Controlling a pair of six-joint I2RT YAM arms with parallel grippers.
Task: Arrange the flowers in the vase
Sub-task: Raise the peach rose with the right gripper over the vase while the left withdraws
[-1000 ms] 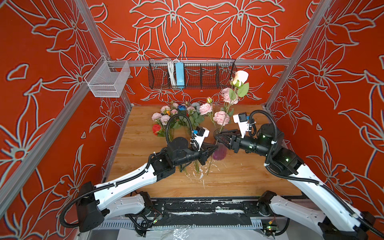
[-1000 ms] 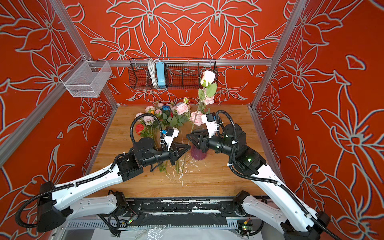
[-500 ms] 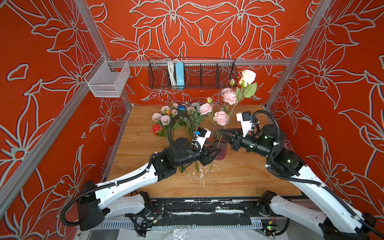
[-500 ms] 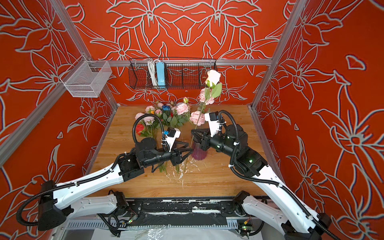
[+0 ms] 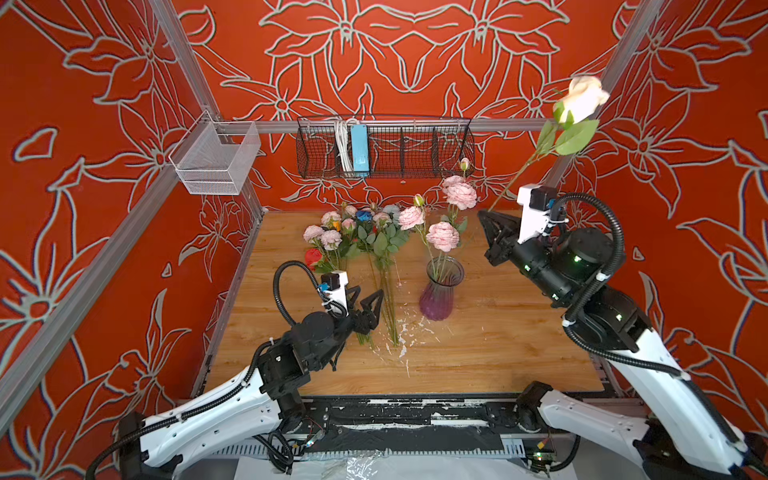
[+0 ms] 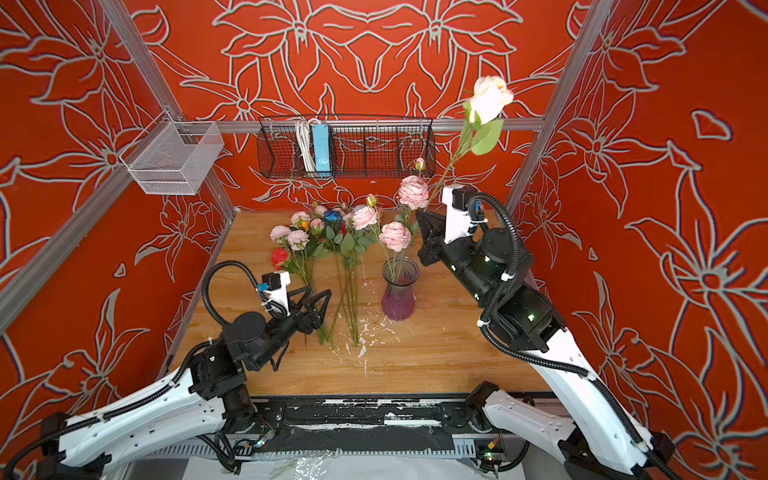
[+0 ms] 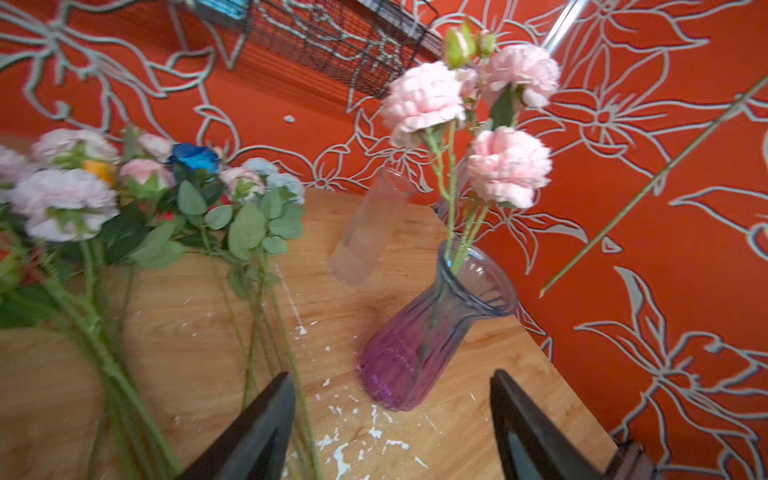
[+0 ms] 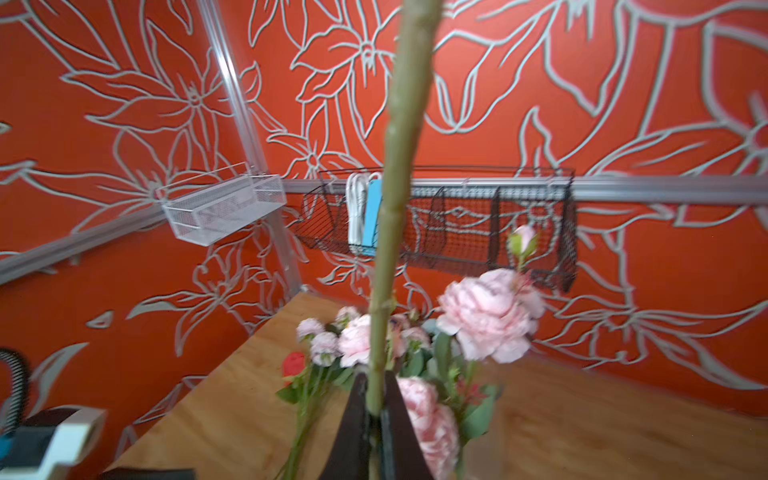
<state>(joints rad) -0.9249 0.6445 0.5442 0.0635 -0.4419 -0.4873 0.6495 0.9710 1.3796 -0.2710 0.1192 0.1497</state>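
Observation:
There is still room beside the peony stems, so my right gripper will move across to the vase's opening (image 5: 450, 272) and go down to let go of the rose's stem there.
A purple glass vase (image 5: 441, 291) (image 6: 400, 291) (image 7: 432, 332) stands mid-table and holds three pink peonies (image 5: 442, 236). More flowers (image 5: 365, 232) lie in a pile to its left, stems toward me. My right gripper (image 5: 481, 214) (image 6: 419, 214) (image 8: 375, 382) hovers right of the vase, shut on the lower stem (image 8: 395, 187) of a white rose (image 5: 582, 97) (image 6: 490, 99) that leans up to the right. My left gripper (image 5: 369, 290) (image 6: 320, 291) (image 7: 391, 374) hangs open and empty over the pile's stems, left of the vase.
A black wire basket (image 5: 384, 145) with a blue power strip hangs on the back wall. A white mesh basket (image 5: 216, 160) sticks out from the left wall. White flecks (image 5: 401, 336) dot the wooden table (image 5: 498, 353) in front of the vase.
My left gripper has opened and drawn back to the left, away from the vase. My right gripper has shut on the white rose's stem and carried it up and to the right.

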